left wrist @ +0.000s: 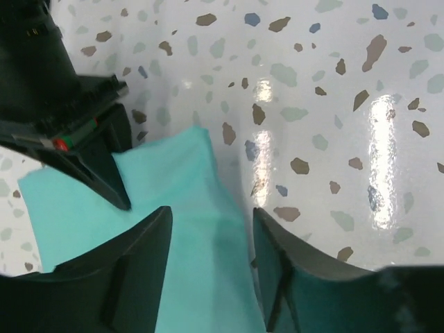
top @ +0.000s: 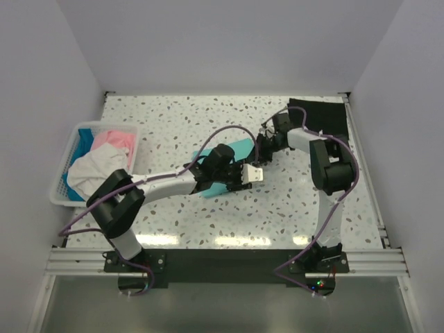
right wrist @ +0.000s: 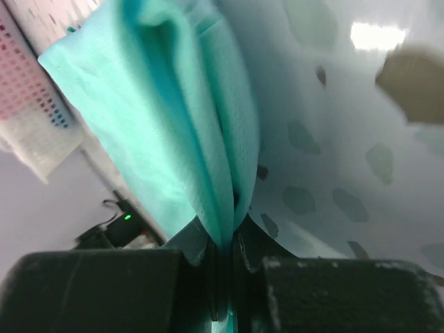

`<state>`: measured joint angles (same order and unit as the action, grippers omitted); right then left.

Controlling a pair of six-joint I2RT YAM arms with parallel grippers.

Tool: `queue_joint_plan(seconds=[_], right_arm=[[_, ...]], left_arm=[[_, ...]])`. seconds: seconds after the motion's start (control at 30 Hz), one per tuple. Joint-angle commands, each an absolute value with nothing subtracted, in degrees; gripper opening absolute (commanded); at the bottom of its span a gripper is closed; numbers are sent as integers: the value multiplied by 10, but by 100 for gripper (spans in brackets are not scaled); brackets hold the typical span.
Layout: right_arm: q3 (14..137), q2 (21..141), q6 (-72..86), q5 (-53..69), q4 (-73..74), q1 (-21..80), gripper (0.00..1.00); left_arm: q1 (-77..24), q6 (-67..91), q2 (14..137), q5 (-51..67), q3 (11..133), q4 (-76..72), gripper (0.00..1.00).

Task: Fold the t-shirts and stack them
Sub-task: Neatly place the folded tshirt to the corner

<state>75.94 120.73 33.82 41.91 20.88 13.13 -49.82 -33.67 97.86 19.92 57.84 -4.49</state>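
Note:
The black t-shirt (top: 322,114) already lies flat. My right gripper will next lift the teal-green t-shirt (top: 238,148), carry it outward, lower it over the black one and release it.
A folded teal-green t-shirt (top: 238,148) lies mid-table, partly under my left arm. My right gripper (right wrist: 229,236) is shut on a bunched edge of this shirt (right wrist: 173,118); from above, that gripper (top: 262,149) is at the shirt's far right corner. The left gripper (left wrist: 211,236) stands open just over the teal cloth (left wrist: 187,208), one finger on each side of its near edge and nothing pinched. In the top view it (top: 248,175) sits at the shirt's right side. A black t-shirt (top: 322,114) lies flat at the back right. Pink (top: 114,139), white (top: 94,170) and blue (top: 84,135) t-shirts fill the basket.
The white slatted basket (top: 64,158) stands at the left edge of the speckled table (top: 173,118). White walls close in on the table's left, back and right sides. The right arm's fingers (left wrist: 83,139) show at the upper left of the left wrist view.

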Motion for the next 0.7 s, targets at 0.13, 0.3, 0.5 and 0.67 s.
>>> queue_joint_plan(seconds=[0.13, 0.3, 0.5, 0.67], right_arm=[[1021, 1249, 100, 247, 409, 113, 0], [1193, 1317, -16, 202, 510, 90, 0], [1338, 1353, -79, 154, 576, 43, 0], [1388, 1344, -119, 121, 584, 17, 0]], left_arm=[[-439, -271, 897, 229, 621, 111, 100], [-424, -222, 883, 220, 601, 134, 100], [-417, -180, 884, 186, 579, 106, 100], [-411, -180, 896, 186, 579, 104, 100]])
